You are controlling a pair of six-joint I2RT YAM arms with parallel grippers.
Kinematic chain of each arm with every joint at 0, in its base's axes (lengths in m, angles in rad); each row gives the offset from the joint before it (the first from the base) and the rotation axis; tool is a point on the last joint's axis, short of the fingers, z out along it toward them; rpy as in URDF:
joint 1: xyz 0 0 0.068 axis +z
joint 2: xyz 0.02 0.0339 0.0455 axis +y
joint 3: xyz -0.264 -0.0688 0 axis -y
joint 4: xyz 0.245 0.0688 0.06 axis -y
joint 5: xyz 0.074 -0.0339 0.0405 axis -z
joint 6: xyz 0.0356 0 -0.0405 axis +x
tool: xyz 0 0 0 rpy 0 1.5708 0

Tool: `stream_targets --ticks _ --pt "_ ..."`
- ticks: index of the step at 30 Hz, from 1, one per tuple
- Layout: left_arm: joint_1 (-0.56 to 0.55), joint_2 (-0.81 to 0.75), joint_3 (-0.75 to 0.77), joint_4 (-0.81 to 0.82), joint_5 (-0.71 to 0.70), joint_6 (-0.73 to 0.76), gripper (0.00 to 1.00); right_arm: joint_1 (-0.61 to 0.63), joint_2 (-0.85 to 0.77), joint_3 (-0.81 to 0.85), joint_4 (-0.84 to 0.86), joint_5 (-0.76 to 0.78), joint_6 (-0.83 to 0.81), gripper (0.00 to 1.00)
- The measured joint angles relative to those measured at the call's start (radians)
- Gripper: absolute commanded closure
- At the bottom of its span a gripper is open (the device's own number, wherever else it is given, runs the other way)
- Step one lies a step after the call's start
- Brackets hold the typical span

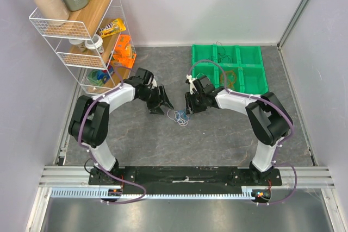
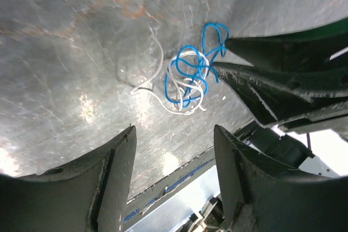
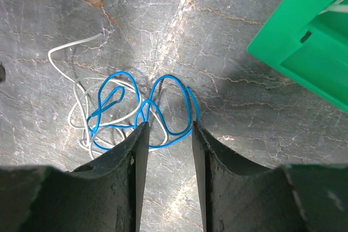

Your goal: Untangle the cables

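Observation:
I should lower my left gripper next onto the white cable's outlying bend [image 1: 168, 114] [image 2: 136, 89], on the side of the tangle away from my right gripper, because the bend is clear of the blue loops.
A small tangle of thin blue and white cables [image 1: 178, 116] lies on the dark stone-pattern tabletop between my two grippers. It shows closely in the left wrist view [image 2: 187, 80] and the right wrist view [image 3: 117, 110]. My right gripper [image 3: 169, 127] is open, low over the table, with a blue loop [image 3: 174, 104] lying between its fingertips. From the left wrist view its tips [image 2: 219, 54] straddle the blue cable at the tangle's right side. My left gripper [image 2: 174, 134] is open and empty, a short way back from the tangle; in the top view it [image 1: 159, 107] sits left of the cables.
A green compartment tray [image 1: 264, 69] stands at the back right, with thin wires in some compartments; its corner shows in the right wrist view [image 3: 304, 42]. A white wire shelf rack [image 1: 81, 31] with bottles and small items stands at the back left. Grey walls enclose the table.

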Motion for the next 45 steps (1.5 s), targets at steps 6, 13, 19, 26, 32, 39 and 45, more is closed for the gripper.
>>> stream_targets --ticks 6,13,19,26,32,39,45 --pt "0.024 0.124 0.165 -0.074 -0.049 0.038 0.45 0.004 0.009 0.000 -0.002 0.000 0.000 0.56" --pt "0.019 0.204 0.218 -0.126 -0.087 0.120 0.46 0.005 0.010 0.003 -0.005 0.000 0.000 0.58" --pt "-0.035 0.208 0.187 -0.129 -0.085 0.133 0.59 0.006 0.010 0.018 -0.006 0.000 0.000 0.62" --pt "-0.065 0.225 0.171 -0.130 -0.106 0.139 0.79 0.011 0.013 0.026 -0.006 -0.003 0.008 0.71" --pt "-0.061 0.202 0.129 -0.130 -0.138 0.141 0.97 0.018 0.013 0.026 -0.006 0.024 0.015 0.81" --pt "-0.062 0.070 0.063 -0.134 -0.150 0.144 0.98 0.018 0.013 0.025 -0.006 0.076 0.012 1.00" --pt "-0.061 -0.124 0.043 -0.168 -0.224 0.154 0.98 0.018 -0.068 -0.035 -0.021 0.152 0.019 1.00"
